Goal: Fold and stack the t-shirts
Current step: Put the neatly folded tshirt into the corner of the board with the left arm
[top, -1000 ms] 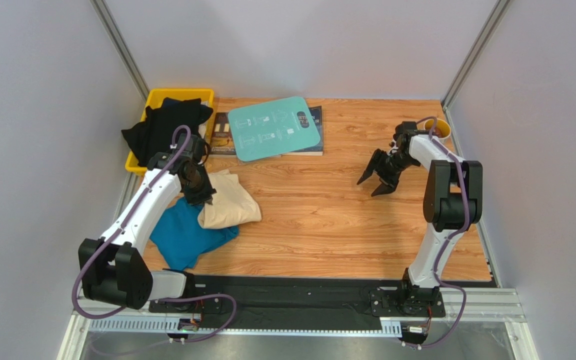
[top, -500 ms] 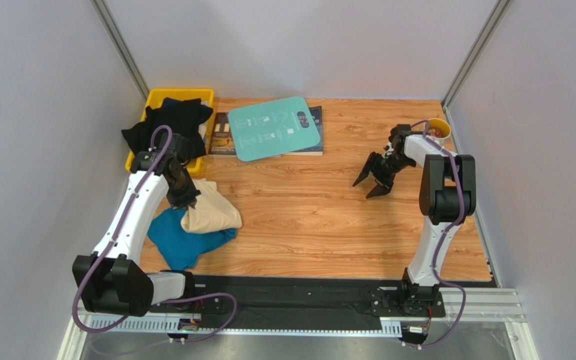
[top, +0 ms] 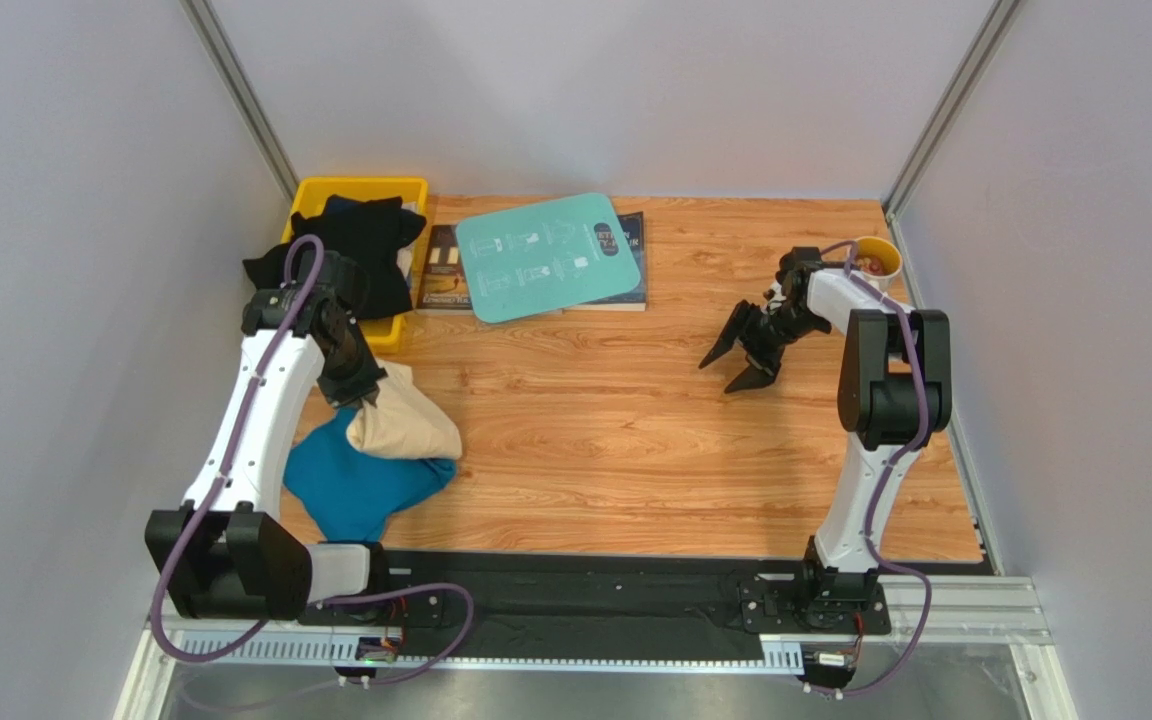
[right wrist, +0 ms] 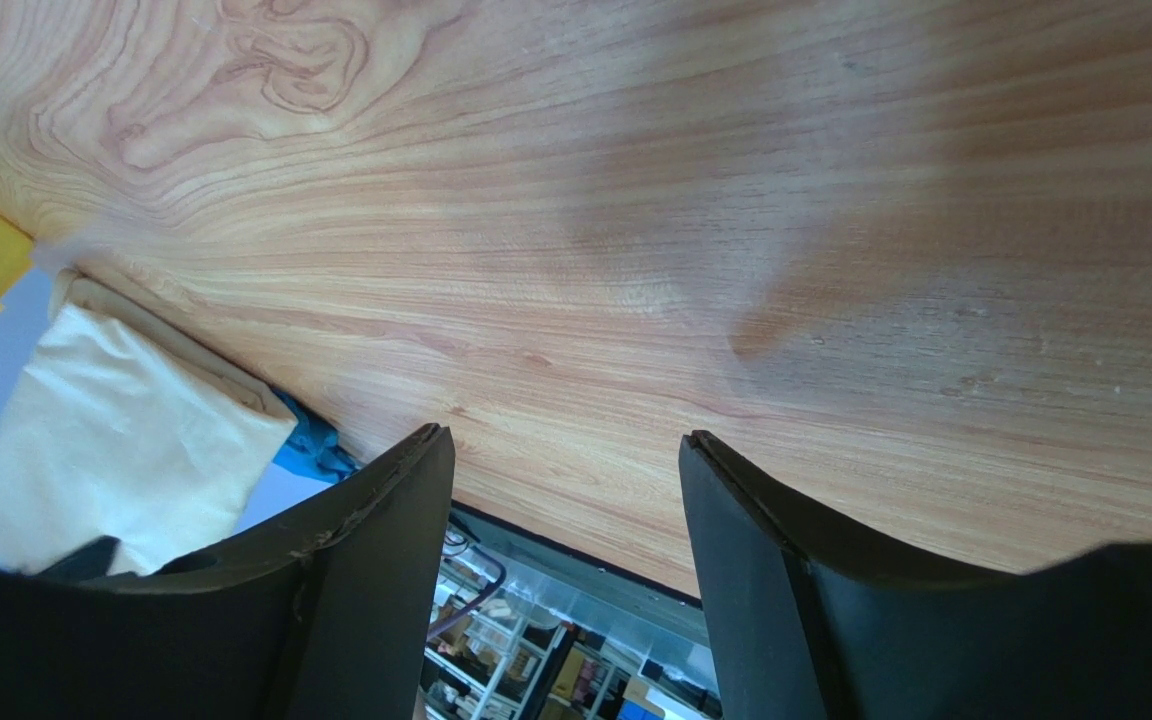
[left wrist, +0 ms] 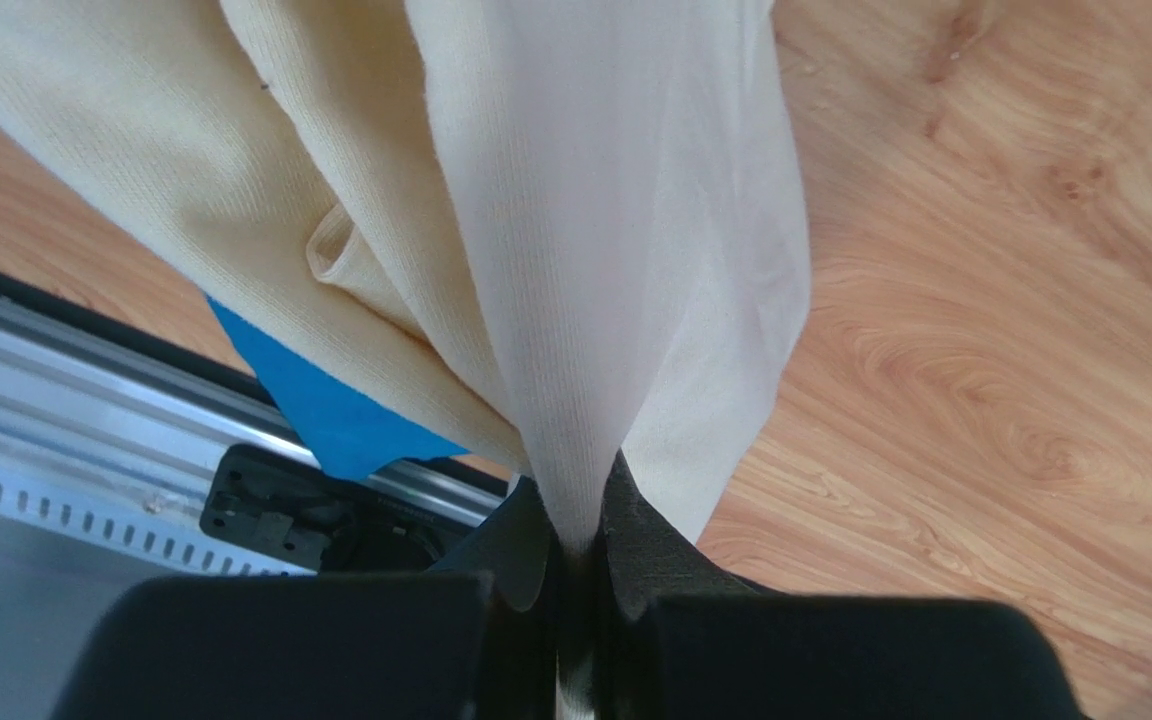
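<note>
The teal-blue t-shirt [top: 349,488] [left wrist: 330,402] is mostly uncovered, so I should move my left gripper back and down over it and let go of the pale cream-yellow t-shirt on it.
My left gripper [top: 355,389] is shut on the pale cream-yellow t-shirt [top: 402,428], which hangs bunched from it over the left side of the table. In the left wrist view the cream cloth [left wrist: 582,270] is pinched between the two black fingers [left wrist: 672,563]. A teal-blue t-shirt [top: 349,488] lies crumpled on the wood under it, its corner [left wrist: 334,413] showing blue. Black t-shirts [top: 334,255] are heaped in and over the yellow bin [top: 387,191]. My right gripper [top: 737,354] hangs open above bare wood at the right, nothing between its fingers [right wrist: 372,555].
A rigid teal board with white print [top: 549,255] lies on a dark book [top: 630,270] at the back centre. A yellow cup [top: 878,258] stands at the far right edge. Grey walls close in both sides; a black rail [top: 597,578] runs along the near edge.
My left arm has drawn back and to the left, dragging the cream t-shirt with it over the teal-blue one. The right gripper has shifted slightly down and left.
</note>
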Tool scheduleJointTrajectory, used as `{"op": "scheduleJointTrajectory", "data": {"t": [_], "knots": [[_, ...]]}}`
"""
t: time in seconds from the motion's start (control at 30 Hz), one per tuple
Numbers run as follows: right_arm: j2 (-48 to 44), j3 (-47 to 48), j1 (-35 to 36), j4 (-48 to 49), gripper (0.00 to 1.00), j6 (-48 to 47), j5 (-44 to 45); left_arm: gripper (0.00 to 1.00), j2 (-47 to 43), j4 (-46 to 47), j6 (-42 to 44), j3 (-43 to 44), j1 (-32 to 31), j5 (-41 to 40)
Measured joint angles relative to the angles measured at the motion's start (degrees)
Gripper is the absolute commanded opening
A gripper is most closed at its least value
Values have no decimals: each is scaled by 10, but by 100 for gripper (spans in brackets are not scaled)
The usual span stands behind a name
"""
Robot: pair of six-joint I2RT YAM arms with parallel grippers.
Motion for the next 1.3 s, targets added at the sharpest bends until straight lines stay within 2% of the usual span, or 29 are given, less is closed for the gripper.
{"op": "scheduleJointTrajectory", "data": {"t": [0.33,0.6,0.77,0.97,1.17,1.2,1.23,1.27,1.3], "knots": [[-2,-1,0,0,63,0,-2,0,147,40,29,128,1,69],[-2,-1,0,0,63,0,-2,0,152,29,35,143,1,70],[-2,-1,0,0,63,0,-2,0,118,12,42,124,1,56],[-2,-1,0,0,63,0,-2,0,48,-19,43,43,1,37],[-2,-1,0,0,62,0,-2,1,35,-41,27,0,13,29],[-2,-1,0,0,62,0,-2,4,35,-41,22,-6,14,25],[-2,0,0,0,62,0,-2,14,35,-41,18,-13,14,19],[-2,-1,0,0,62,0,-2,19,35,-42,14,-18,14,13],[-2,-1,0,0,62,0,-2,31,35,-43,12,-20,14,10]]}}
